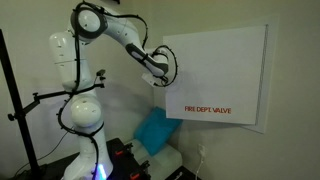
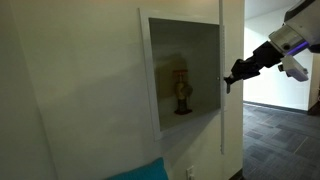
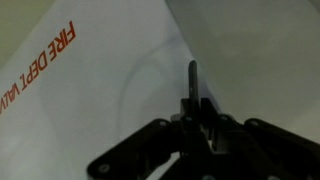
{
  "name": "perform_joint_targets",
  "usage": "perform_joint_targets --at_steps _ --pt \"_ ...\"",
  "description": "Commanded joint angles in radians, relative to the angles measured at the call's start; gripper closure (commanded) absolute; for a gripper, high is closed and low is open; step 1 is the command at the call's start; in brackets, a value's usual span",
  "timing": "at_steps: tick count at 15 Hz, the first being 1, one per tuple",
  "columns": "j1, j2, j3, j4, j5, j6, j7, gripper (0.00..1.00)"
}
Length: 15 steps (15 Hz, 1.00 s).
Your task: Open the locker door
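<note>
The recess is already exposed, so the gripper will swing the door farther away from it next and then open to let go of the small dark handle.
The locker door is a large white panel with red "FIRE DEPT. VALVE" lettering near its bottom. In an exterior view it stands swung out from the wall, seen nearly edge-on, with the recess behind it exposed. My gripper is at the door's free edge, also seen in the other exterior view. In the wrist view the fingers are shut on the small dark handle, with the door face and lettering beside it.
A brass valve stands inside the recess. A blue object lies below the door, near the robot base. A black stand rises at the frame's edge. Plain white wall runs beside the recess.
</note>
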Motion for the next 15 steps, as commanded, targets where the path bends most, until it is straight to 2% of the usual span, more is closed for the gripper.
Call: perform_joint_targets --at_steps 1,2,3,4,5,9,11,12,15 --pt "-0.004 -0.14 -0.102 -0.076 0.098 0.005 -0.074 0.97" --pt "0.004 -0.152 -0.117 -0.095 0.118 0.003 -0.109 0.88" --pt "0.012 -0.163 -0.128 -0.11 0.136 -0.003 -0.14 0.62" --pt "0.02 -0.174 -0.137 -0.124 0.153 -0.007 -0.164 0.61" --pt "0.028 -0.19 -0.148 -0.138 0.175 -0.006 -0.173 0.56" --pt "0.029 -0.278 -0.206 -0.135 0.22 -0.013 -0.187 0.25" --pt "0.002 -0.304 -0.201 -0.156 0.155 -0.009 -0.141 0.08" --pt "-0.033 -0.31 -0.172 -0.17 0.106 -0.009 -0.108 0.02" --pt "-0.057 -0.314 -0.113 -0.226 -0.067 -0.009 0.047 0.0"
